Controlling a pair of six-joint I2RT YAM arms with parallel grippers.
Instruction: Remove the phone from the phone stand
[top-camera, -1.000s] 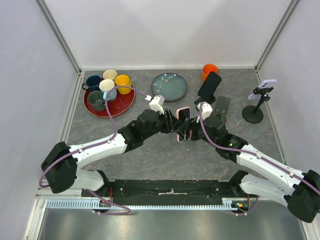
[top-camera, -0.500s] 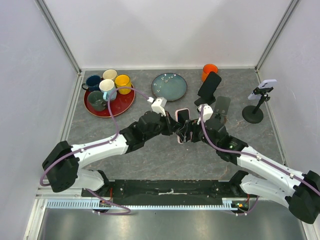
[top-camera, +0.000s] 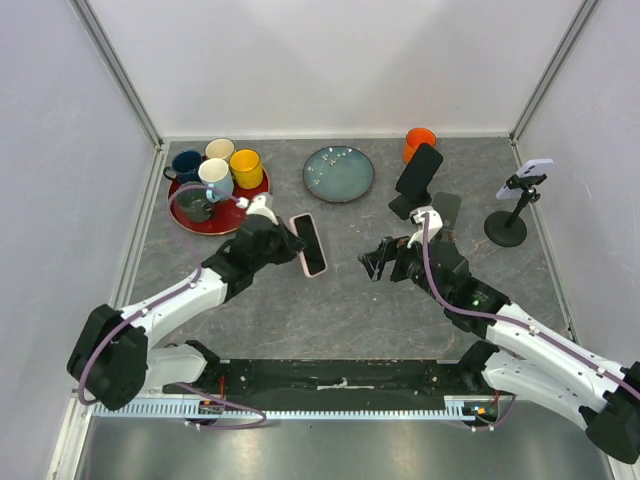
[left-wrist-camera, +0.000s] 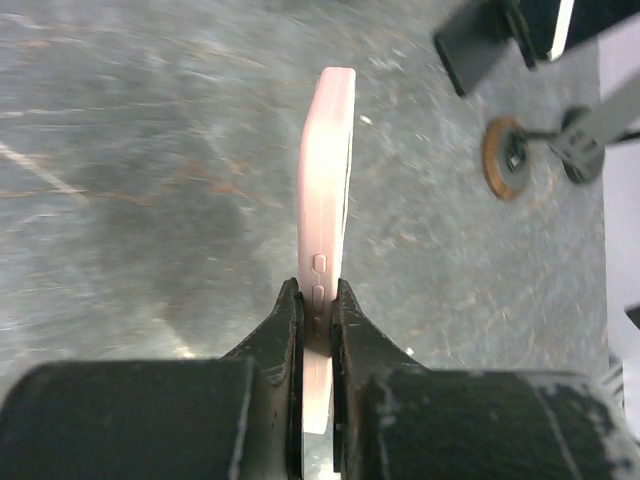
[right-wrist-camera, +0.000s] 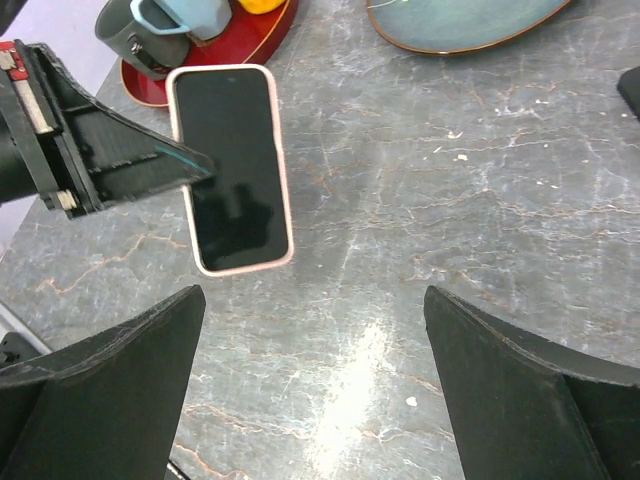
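Note:
My left gripper turns and lowers next until the pink case meets the table (top-camera: 306, 248) (left-wrist-camera: 196, 242), which is bare beside the red tray beneath the held phone.
A phone in a pink case (top-camera: 310, 247) is clamped at the middle of one long side by my left gripper (top-camera: 290, 238), left of the table's middle and screen up. In the left wrist view the phone (left-wrist-camera: 328, 170) stands edge-on between the shut fingers of the left gripper (left-wrist-camera: 317, 295). My right gripper (top-camera: 378, 264) is open, empty and apart from the phone, to its right. In the right wrist view the phone (right-wrist-camera: 232, 170) lies beyond the wide-open right gripper (right-wrist-camera: 320, 400). A black phone leans on a black stand (top-camera: 418, 172) at the back right.
A red tray (top-camera: 245, 215) with several mugs sits at the back left. A teal plate (top-camera: 338, 172) and an orange cup (top-camera: 420, 143) stand at the back. A tripod stand (top-camera: 508, 225) holding a small phone is at the far right.
Both grippers were together at the phone in the middle. My left gripper has carried the phone off to the left. My right gripper now stands open and apart from it.

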